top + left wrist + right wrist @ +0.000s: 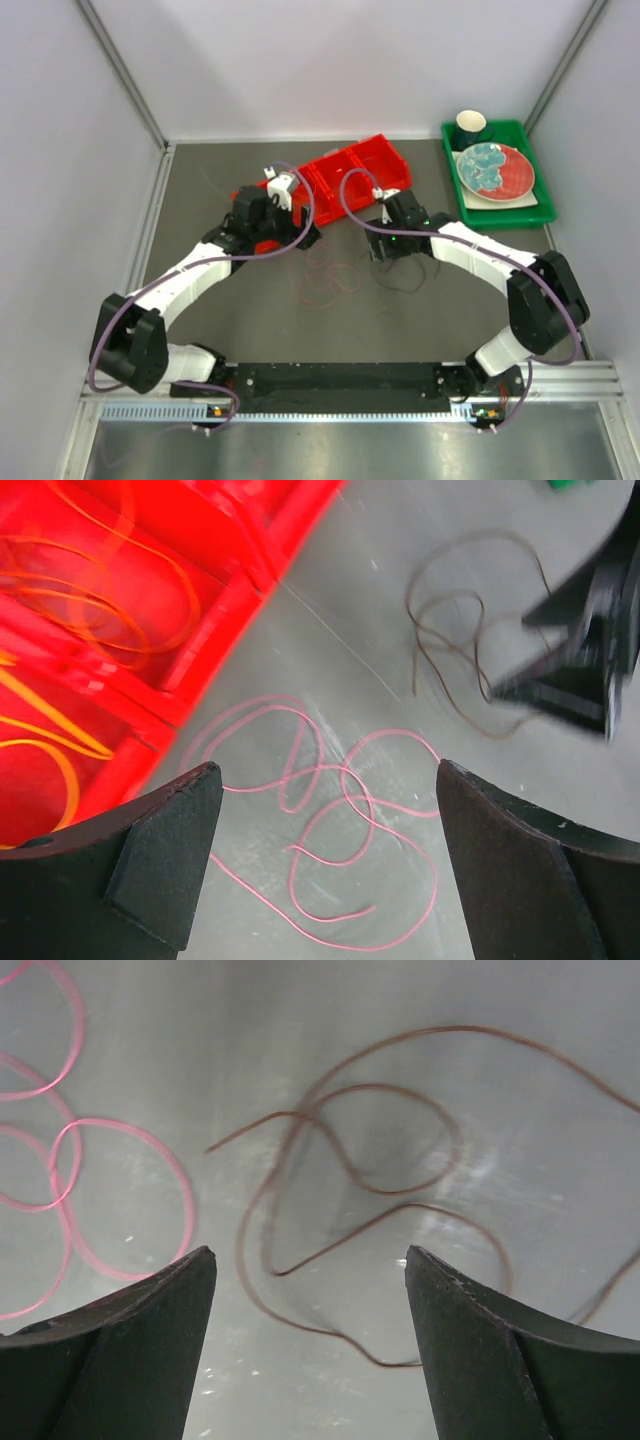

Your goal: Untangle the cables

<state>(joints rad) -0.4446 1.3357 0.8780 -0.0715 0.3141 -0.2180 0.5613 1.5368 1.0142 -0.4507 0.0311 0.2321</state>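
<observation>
My right gripper needs to lower its open fingers around the maroon cable's bunched crossing (294, 1128), which lies below it, since several parts of the cable run close enough there to pinch together.
A pink cable (330, 820) lies in loose overlapping loops on the grey table, directly below my left gripper (328, 768), which is open and holds nothing. A dark maroon cable (370, 1190) curls on the table under my right gripper (308, 1251), also open and empty. The two cables lie side by side, the pink cable (325, 275) left of the maroon cable (405, 278). Whether they cross I cannot tell. Yellow-orange cables (100, 590) rest inside the red bin (200, 540). Both grippers hover over the table's middle, near the bin.
The red bin (345, 175) with its dividers stands at the back centre. A green tray (500, 210) at the back right carries a red and teal plate (495, 168) and a dark cup (470, 127). White walls enclose the table on three sides.
</observation>
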